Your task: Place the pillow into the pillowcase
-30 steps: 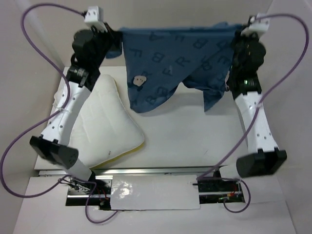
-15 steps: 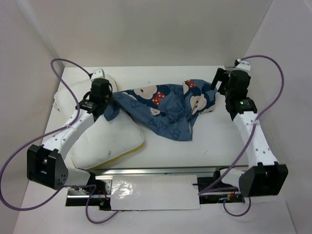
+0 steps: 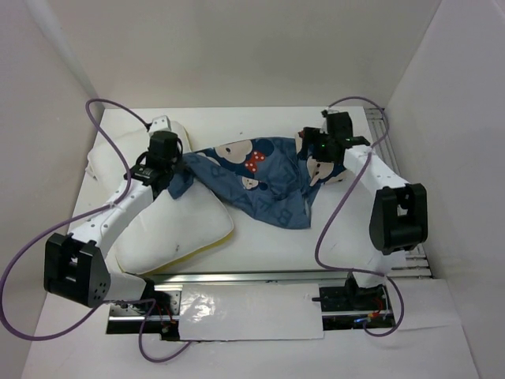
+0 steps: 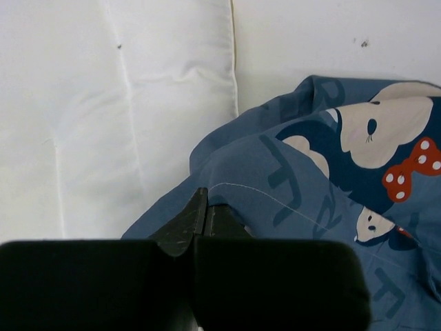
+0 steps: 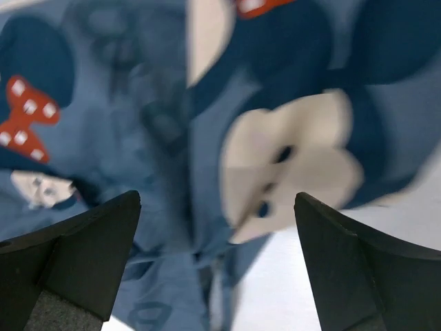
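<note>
My left gripper has one corner of the pillowcase and the opposite end is loose. The right gripper moves down and back onto the fold [image 3: 305, 177] [image 5: 195, 231] beside that end's mouse face next.
The white pillow [image 3: 177, 225] with yellow piping lies at the table's left; in the left wrist view the pillow [image 4: 103, 103] fills the upper left. The dark blue pillowcase [image 3: 260, 178] lies crumpled mid-table, mouse faces up, its left corner over the pillow's edge. My left gripper [image 3: 170, 170] is shut on that corner; in its own view the left gripper [image 4: 205, 203] pinches a fold of the pillowcase [image 4: 310, 179]. My right gripper [image 3: 316, 151] hovers open over the cloth's right end. In the right wrist view the right gripper [image 5: 217, 207] has its jaws wide apart above the blurred pillowcase [image 5: 138, 124], holding nothing.
White walls [image 3: 442, 95] close in the table on the left, back and right. A metal rail [image 3: 252, 276] runs along the near edge. Purple cables [image 3: 331, 229] loop beside both arms. Bare table [image 3: 316, 245] shows in front of the pillowcase.
The pillowcase, held up and stretched between both grippers a second ago, now lies crumpled on the table. The right gripper has let go, opened wide and swung left over the cloth.
</note>
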You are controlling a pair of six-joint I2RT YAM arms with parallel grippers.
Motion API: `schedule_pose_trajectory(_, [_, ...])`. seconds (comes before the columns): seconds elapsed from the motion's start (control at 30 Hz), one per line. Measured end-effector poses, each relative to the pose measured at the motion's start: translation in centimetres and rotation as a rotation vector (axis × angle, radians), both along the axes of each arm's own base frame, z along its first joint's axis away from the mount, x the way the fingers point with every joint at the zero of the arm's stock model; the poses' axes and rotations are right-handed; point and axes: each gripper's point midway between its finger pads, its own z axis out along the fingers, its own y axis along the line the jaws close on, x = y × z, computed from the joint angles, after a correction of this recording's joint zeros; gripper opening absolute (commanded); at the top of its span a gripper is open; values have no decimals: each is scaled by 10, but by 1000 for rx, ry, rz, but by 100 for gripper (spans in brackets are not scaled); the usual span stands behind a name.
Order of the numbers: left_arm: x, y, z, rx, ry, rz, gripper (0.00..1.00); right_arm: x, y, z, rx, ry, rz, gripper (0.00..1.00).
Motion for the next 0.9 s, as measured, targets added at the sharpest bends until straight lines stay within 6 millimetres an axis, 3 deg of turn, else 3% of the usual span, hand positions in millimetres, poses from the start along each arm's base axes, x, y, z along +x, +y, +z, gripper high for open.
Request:
schedule_pose_trajectory(0.17, [-9,-1,-20,13,45,-8,0,-11,57,-30,5,76,117,93])
schedule_pose_trajectory(0.27, [-13,1,-27,21,62,-5,0,-18,74,-57,-24,139,140,90])
schedule_pose_trajectory(0.3, [-15,1,-27,21,63,-5,0,-21,78,-67,-38,162,137,85])
schedule_pose_trajectory(0.33, [-17,2,-28,22,64,-4,0,-24,78,-76,-62,187,123,76])
schedule_pose_trajectory(0.4, [-19,3,-26,21,59,-4,0,-28,74,-90,-111,219,91,18])
schedule_pose_trajectory(0.43, [-20,3,-24,19,54,-3,0,-29,67,-95,-141,233,51,0])
schedule_pose_trajectory(0.57, [-22,4,-14,11,25,-3,0,-27,39,-88,-223,212,-117,0])
schedule_pose_trajectory(0.63, [-22,4,-10,9,17,-3,0,-24,28,-66,-242,158,-181,0])
schedule_pose_trajectory(0.7, [-21,4,-4,7,9,-4,0,-20,16,-23,-234,50,-251,0])
schedule_pose_trajectory(0.83, [-12,3,29,-5,-44,0,0,-31,-16,104,-157,-248,-388,0])
schedule_pose_trajectory(0.9, [-6,6,60,-16,-94,16,0,-47,-42,184,-108,-425,-487,0])
